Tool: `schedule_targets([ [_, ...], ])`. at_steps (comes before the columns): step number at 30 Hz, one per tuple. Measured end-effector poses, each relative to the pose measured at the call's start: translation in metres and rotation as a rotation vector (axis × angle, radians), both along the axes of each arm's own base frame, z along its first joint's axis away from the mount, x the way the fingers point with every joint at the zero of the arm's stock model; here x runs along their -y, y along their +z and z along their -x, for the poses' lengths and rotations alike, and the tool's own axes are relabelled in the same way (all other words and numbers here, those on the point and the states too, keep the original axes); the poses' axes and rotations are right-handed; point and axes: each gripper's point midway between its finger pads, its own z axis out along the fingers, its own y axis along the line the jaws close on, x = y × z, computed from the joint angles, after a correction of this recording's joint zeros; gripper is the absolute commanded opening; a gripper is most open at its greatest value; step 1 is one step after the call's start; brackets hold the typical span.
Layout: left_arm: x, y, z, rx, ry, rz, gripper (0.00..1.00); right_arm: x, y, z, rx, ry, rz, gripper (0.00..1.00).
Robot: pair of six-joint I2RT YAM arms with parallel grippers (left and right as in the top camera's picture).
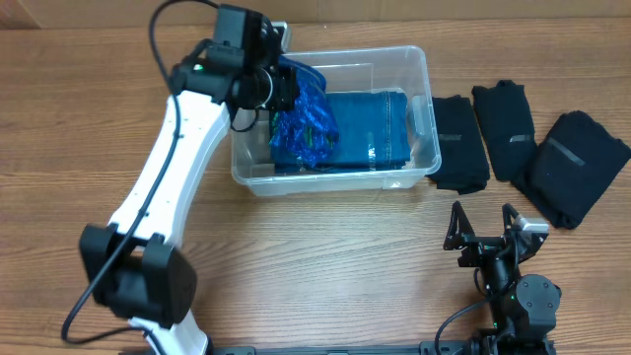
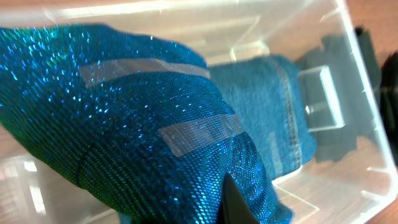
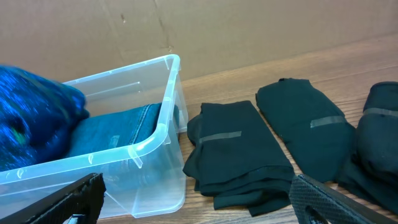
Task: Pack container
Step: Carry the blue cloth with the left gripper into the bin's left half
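The sequinned cloth goes down in my left gripper toward the container's opposite end (image 1: 267, 135) next and is released there. The denim cloth takes the container's end by the black cloths.
The clear plastic container (image 1: 419, 69) stands at the back middle of the table, with a folded blue denim cloth (image 1: 370, 123) lying inside. My left gripper (image 1: 286, 94) is shut on a shiny blue sequinned cloth (image 1: 308, 123) and holds it over the container's left half. In the left wrist view the sequinned cloth (image 2: 124, 118) fills the frame, with the denim cloth (image 2: 273, 106) beyond it. My right gripper (image 1: 485, 229) is open and empty near the front right. The right wrist view shows the container (image 3: 158, 130) and the right gripper (image 3: 199, 199).
Three folded black cloths lie right of the container: one (image 1: 460, 143) nearest it, one (image 1: 505, 128) in the middle, one (image 1: 575, 166) at the far right. They also show in the right wrist view (image 3: 239, 152). A cardboard wall (image 3: 186, 25) stands behind the table.
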Motion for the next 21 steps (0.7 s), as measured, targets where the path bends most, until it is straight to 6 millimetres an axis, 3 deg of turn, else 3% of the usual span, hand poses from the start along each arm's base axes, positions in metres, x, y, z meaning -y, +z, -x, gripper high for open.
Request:
schedule_targets([
  [1,0.004,-0.011,-0.001,-0.028,-0.017,0.011,0.04,0.000,0.000,0.000,0.000,0.000,0.000,1.00],
  [3,0.012,-0.013,-0.003,-0.026,-0.046,0.039,0.04,0.000,0.000,0.000,0.000,0.000,0.000,1.00],
  [6,0.026,0.001,-0.004,0.019,-0.094,0.096,0.04,0.000,0.000,0.000,0.000,0.000,0.000,1.00],
  [10,0.036,0.021,0.017,0.017,-0.136,0.121,0.04,0.000,0.000,0.000,0.000,0.000,0.000,1.00],
  [14,0.017,0.003,0.039,-0.097,-0.091,0.023,0.04,0.000,0.000,0.000,0.000,0.000,0.000,1.00],
  [19,-0.006,-0.010,0.038,-0.115,-0.018,-0.091,0.04,0.000,0.000,0.000,0.000,0.000,0.000,1.00],
  [20,-0.012,-0.012,0.037,-0.116,0.005,-0.112,0.06,0.000,0.000,0.000,0.000,0.000,0.000,1.00],
  [21,-0.017,-0.013,0.034,-0.114,0.024,-0.125,0.15,0.000,0.000,0.000,0.000,0.000,0.000,1.00],
])
